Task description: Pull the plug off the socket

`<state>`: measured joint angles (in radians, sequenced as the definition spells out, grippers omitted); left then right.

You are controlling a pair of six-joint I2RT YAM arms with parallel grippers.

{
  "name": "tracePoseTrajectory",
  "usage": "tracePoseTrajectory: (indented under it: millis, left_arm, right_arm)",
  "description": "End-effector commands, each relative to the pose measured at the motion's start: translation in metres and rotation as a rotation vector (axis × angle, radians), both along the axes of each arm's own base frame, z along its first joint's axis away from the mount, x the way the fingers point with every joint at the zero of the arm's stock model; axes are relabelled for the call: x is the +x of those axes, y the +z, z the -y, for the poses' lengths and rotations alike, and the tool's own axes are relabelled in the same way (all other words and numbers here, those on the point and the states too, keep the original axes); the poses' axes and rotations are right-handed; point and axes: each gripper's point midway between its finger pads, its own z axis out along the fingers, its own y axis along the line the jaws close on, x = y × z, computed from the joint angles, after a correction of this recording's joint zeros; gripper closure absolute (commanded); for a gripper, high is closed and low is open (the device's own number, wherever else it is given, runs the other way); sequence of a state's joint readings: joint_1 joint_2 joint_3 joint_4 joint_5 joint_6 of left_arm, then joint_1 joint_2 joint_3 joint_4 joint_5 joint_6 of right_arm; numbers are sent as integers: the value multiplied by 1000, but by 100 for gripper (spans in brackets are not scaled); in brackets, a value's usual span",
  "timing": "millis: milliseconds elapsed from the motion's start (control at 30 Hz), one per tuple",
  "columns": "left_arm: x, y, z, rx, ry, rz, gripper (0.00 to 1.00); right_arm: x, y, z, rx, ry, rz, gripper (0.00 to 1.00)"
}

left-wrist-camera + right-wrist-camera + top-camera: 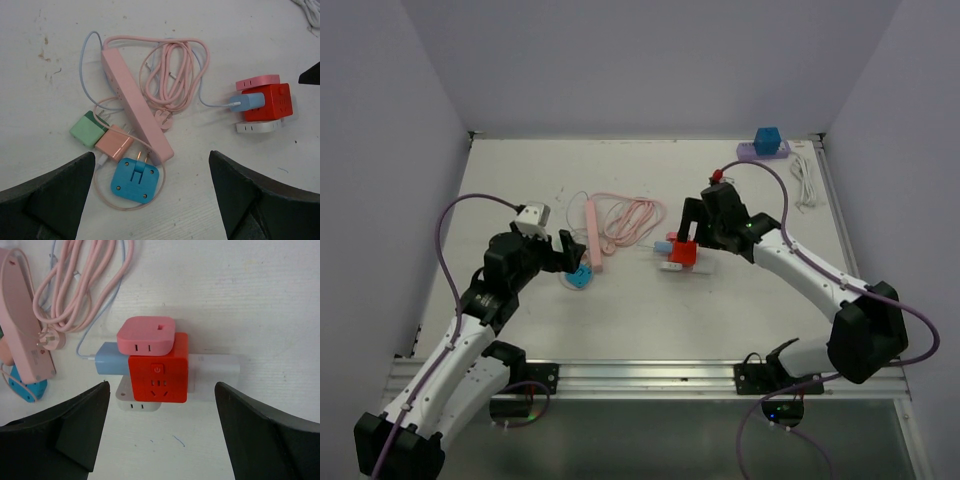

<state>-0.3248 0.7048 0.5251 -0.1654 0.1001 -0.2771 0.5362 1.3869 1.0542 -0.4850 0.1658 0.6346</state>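
My right gripper will come down onto the upper part of the red socket with its fingers on both sides of the socket's button side, because adapters crowd the socket's sides.
The socket is a red cube (158, 374) (683, 253) lying mid-table. A light blue plug (111, 360) with a thin pale cable sits in its left side. A pink adapter (146, 335) is on its far side, a white adapter (137, 402) on its near side, and a white block (215, 370) on its right. My right gripper (160, 384) (686, 236) hovers over the cube, open, its fingers apart from it on both sides. My left gripper (151, 153) (566, 252) is open above a blue adapter (136, 179), holding nothing.
A pink power strip (135, 107) lies beside its coiled pink cable (172, 75). A green adapter (87, 131) and a peach adapter (115, 143) rest against it. At the back right is a purple strip with a blue cube (765, 148) and a white cable (804, 183).
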Motion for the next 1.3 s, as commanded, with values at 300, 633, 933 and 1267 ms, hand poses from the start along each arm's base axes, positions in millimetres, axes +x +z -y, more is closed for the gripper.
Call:
tracePoseTrajectory:
  millis: [300,633,933,1267]
  left_arm:
    - [7,7,6,-1,-23,37,0]
    - [9,3,3,20,-9,26,0]
    - [10,3,2,24,-1,27,0]
    - [2,10,14,-31,-58,34,0]
  right_arm:
    - [-10,-43,-9,-151,67,-64,4]
    - [-6,-56,-23,-180,107,-89,16]
    - [-6,-62,-24,-193,92,-107,33]
    - [-7,-33,-32,-124,126,-52,100]
